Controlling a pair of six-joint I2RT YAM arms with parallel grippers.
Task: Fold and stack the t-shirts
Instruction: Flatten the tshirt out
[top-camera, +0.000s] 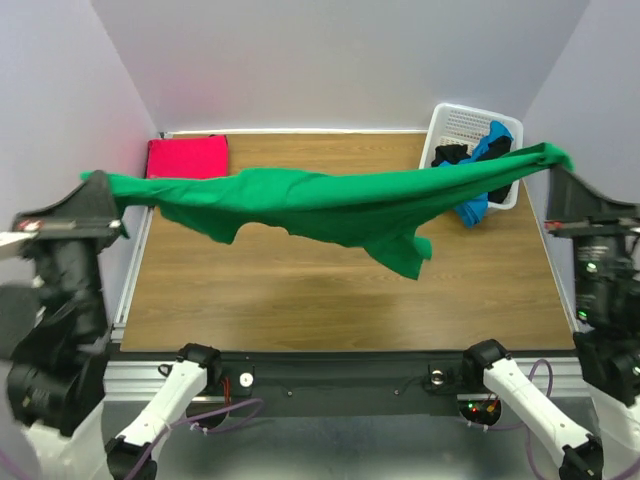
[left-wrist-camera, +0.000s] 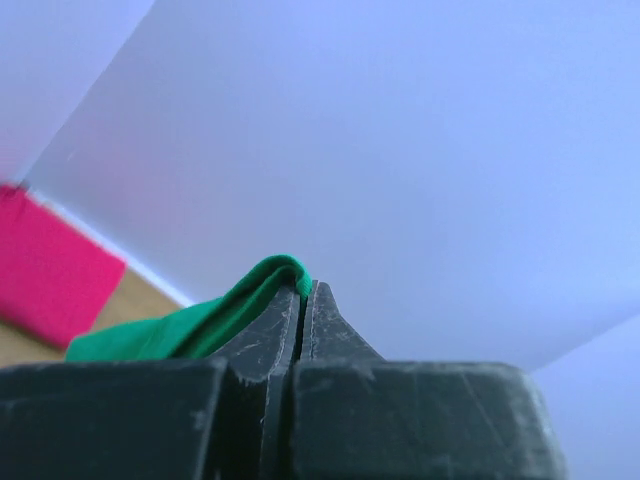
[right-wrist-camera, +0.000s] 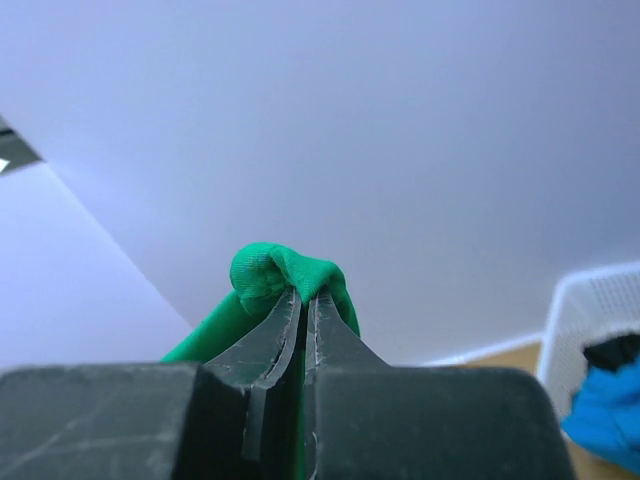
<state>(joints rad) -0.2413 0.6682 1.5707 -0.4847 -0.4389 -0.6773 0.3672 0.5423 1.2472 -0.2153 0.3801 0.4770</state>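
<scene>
I will lower my left gripper partway while swinging it outward and release the cloth above the table, since the green t-shirt hangs in the air, stretched between my two grippers.
The bright green t-shirt hangs stretched in the air across the table between both arms. My left gripper is shut on its left end, seen in the left wrist view with green cloth pinched at the tips. My right gripper is shut on its right end, with a green bunch over the tips. A folded magenta-red t-shirt lies flat at the table's far left corner, also in the left wrist view. Blue and black t-shirts hang in the basket.
A white plastic lattice basket leans at the far right of the wooden table, also seen in the right wrist view. White walls enclose the back and sides. A metal rail runs along the table's left edge.
</scene>
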